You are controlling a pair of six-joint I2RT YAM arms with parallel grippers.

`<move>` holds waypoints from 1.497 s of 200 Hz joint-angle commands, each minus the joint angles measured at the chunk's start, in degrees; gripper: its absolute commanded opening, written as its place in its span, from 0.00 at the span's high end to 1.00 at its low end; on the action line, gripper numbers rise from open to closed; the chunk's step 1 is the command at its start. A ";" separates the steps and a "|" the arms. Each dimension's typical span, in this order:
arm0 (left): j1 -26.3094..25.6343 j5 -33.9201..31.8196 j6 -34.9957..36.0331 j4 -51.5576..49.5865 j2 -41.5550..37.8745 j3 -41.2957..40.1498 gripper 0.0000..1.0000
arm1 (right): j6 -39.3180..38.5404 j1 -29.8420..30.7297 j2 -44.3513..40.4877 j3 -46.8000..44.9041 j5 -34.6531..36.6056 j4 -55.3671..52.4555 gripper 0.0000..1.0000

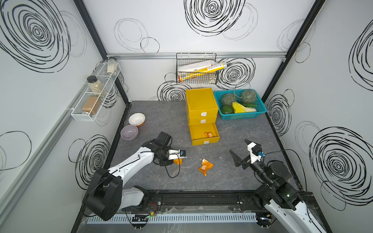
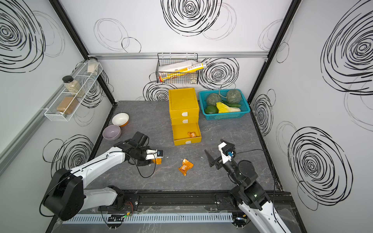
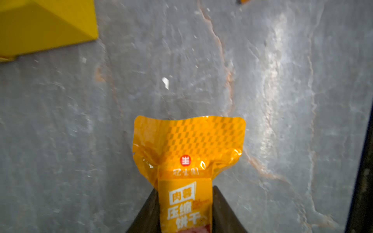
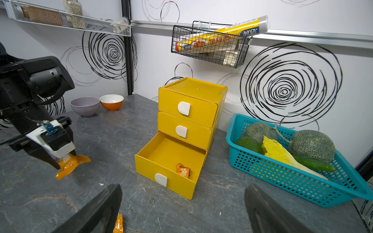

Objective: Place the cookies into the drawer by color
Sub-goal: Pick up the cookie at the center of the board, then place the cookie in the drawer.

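Observation:
My left gripper rises next and carries this matching packet outward over the bare inside of the bottom drawer. It then releases the packet, because the open bottom drawer (image 1: 204, 141) already holds an orange packet.
The yellow drawer (image 1: 201, 102) stands at the back of the table with its bottom drawer (image 1: 204, 141) pulled out; one orange cookie packet (image 1: 209, 134) lies inside it. My left gripper (image 3: 184, 191) is shut on a second orange cookie packet (image 3: 187, 145), low over the table, left of the open drawer (image 4: 165, 175). In both top views this packet (image 2: 158, 160) pokes out under the wrist. A third orange packet (image 1: 205, 166) lies crumpled on the table between the arms. My right gripper (image 4: 182, 187) is open and holds nothing, to the right of that packet.
A teal basket (image 1: 220, 96) of vegetables sits right of the drawer. Two bowls, white (image 1: 136, 119) and lilac (image 1: 129, 132), stand at the left edge. A wire basket (image 1: 196, 79) and a jar shelf (image 1: 84, 117) hang on the walls.

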 commanded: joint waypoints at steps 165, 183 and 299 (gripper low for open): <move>-7.23 0.08 -15.69 15.36 28.53 38.01 0.49 | -0.62 -0.36 -1.40 -0.73 0.45 1.80 0.00; -7.23 -0.60 -16.86 16.58 27.98 37.31 0.34 | -0.57 -0.36 -1.29 -0.58 0.32 1.47 0.00; -6.14 2.70 -23.60 14.82 16.30 32.67 0.01 | -1.68 -0.36 -0.16 -0.93 -2.43 1.54 0.00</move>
